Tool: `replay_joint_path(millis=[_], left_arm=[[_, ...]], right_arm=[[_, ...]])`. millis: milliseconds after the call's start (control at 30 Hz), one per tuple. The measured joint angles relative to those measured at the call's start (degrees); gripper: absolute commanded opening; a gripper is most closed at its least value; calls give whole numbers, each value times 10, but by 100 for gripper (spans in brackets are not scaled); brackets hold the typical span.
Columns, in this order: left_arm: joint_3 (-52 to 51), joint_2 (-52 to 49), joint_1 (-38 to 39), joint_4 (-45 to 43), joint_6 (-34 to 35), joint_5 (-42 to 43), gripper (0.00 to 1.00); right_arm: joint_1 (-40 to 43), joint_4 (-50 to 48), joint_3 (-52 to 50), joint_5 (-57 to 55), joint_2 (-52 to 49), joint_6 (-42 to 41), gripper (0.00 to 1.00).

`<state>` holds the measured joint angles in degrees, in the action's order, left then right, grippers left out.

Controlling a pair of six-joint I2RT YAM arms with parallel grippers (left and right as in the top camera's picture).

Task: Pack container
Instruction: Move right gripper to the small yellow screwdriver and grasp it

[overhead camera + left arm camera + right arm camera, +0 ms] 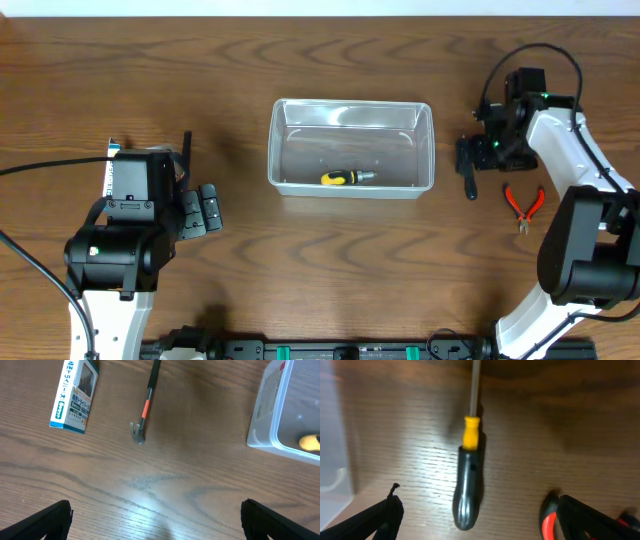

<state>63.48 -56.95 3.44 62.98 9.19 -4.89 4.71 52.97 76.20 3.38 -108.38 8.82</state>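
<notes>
The robot's right gripper will next move down onto the black handle beside the yellow collar (468, 485) and close there, as the handle is still below the open fingers, lined up with the gap between them.
The clear plastic container (350, 113) sits mid-table with a yellow-and-black screwdriver (345, 178) lying inside; its corner shows in the left wrist view (280, 415). My right gripper (472, 152) is open and hovers over a black-handled screwdriver (471, 186) with a yellow collar (468, 485), the handle lying below the fingers (487, 522), untouched. Red-handled pliers (523, 205) lie to its right, and they also show in the right wrist view (549, 521). My left gripper (203, 210) is open and empty (157, 520) above bare wood.
A small blue-and-white box (75, 395) and a thin black tool with an orange band (145, 405) lie left of the container. The box is partly under my left arm in the overhead view (110, 170). The container wall edges the right wrist view (332, 435).
</notes>
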Motion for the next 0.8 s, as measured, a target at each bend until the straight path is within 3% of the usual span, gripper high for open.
replay_joint_path(millis=[433,800], left_arm=[[0,0,0,0,0,0,98],[0,0,0,0,0,0,98]], right_arm=[[-33,-104,-82,-22,0,-31,99],[-43,-127,-100,-29,0,-45,97]])
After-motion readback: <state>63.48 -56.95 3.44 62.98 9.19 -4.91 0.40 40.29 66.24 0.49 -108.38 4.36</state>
